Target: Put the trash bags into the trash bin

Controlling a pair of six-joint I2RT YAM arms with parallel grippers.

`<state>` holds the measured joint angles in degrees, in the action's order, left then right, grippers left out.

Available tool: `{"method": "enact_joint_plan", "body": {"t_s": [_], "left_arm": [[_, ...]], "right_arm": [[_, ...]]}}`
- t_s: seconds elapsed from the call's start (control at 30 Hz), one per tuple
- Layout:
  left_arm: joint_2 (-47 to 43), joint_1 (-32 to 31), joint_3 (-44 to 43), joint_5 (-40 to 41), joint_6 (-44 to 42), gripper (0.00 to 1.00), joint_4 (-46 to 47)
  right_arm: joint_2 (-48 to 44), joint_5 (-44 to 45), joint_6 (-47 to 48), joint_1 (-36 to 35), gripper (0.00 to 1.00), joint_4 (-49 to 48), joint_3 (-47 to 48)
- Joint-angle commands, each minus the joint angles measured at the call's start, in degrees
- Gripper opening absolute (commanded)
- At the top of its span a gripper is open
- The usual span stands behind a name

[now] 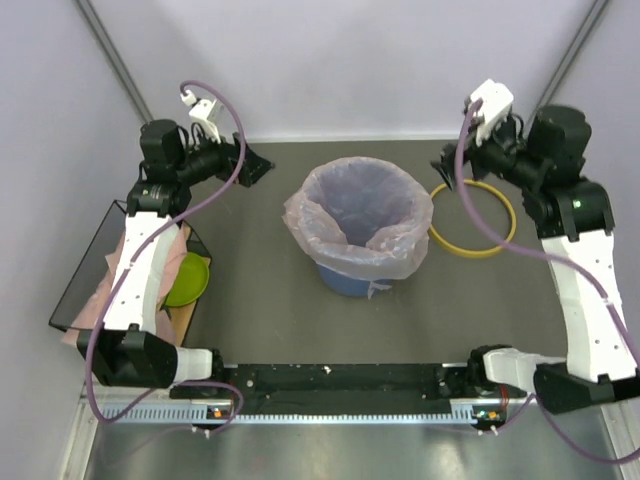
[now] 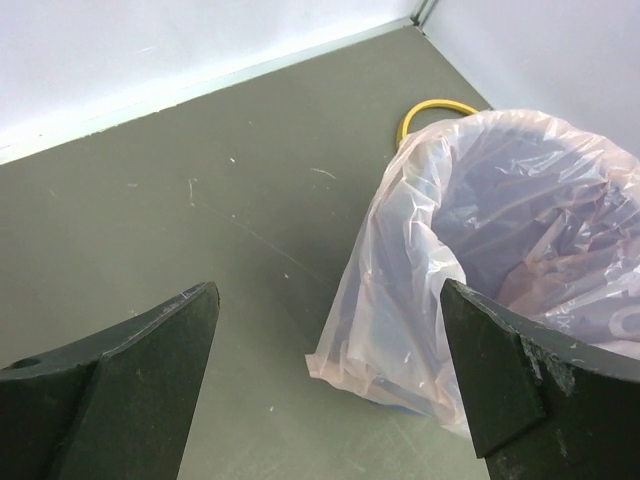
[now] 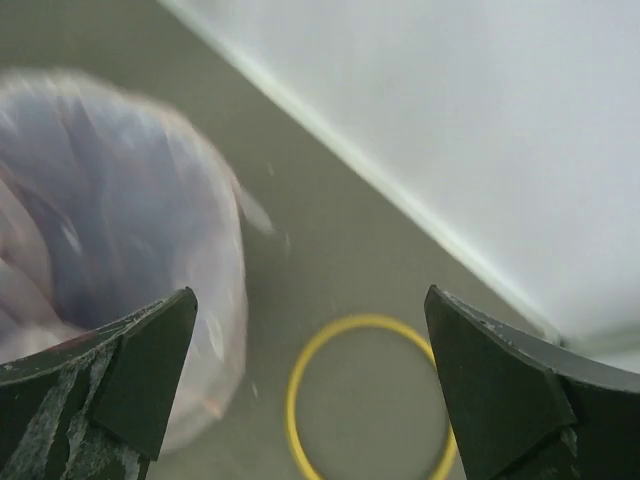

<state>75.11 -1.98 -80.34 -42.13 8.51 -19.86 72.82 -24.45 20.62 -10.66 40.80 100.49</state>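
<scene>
My right gripper will move down and back onto the ring's near edge (image 1: pixel 476 253), because the bag already lines the bin while the yellow ring lies loose.
The blue trash bin (image 1: pixel 345 279) stands mid-table, lined with a pale pink trash bag (image 1: pixel 358 215) whose edge is folded down over the rim. The yellow rim ring (image 1: pixel 472 254) lies flat on the table to the right of the bin. My left gripper (image 1: pixel 255 165) is open and empty, up and left of the bin; its wrist view shows the bagged bin (image 2: pixel 480 230) and the ring (image 2: pixel 425 106). My right gripper (image 1: pixel 446 165) is open and empty above the ring (image 3: pixel 361 319), with the bag (image 3: pixel 100 200) to its left. More pink bags (image 1: pixel 85 300) lie at the far left.
A black-framed tray (image 1: pixel 85 245) at the left edge holds the spare bags and a green bowl (image 1: pixel 187 278), partly under my left arm. Grey walls close the back and sides. The arm bases and a black rail (image 1: pixel 340 380) run along the near edge.
</scene>
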Motion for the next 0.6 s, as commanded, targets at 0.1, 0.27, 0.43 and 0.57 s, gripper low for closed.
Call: {"method": "enact_joint_plan", "body": {"t_s": [0.1,0.27,0.43,0.57], "left_arm": [[1.6,0.3,-3.9,-3.5,-5.0,0.98,-3.8],[2.6,0.2,-3.6,-8.3,-3.7,0.97,-2.9],[2.8,0.3,-3.0,-10.5,-5.8,0.97,-5.3],[3.1,0.2,-2.7,-9.3,-9.7,0.96,-10.3]], "right_arm": [[1.2,-0.1,23.9,22.6,0.97,16.0,-21.0],[6.0,0.9,32.2,24.6,0.99,13.2,-29.9],[12.7,1.5,39.7,24.5,0.99,5.4,-35.6],[16.2,1.6,45.7,24.0,0.97,-5.4,-40.2]]}}
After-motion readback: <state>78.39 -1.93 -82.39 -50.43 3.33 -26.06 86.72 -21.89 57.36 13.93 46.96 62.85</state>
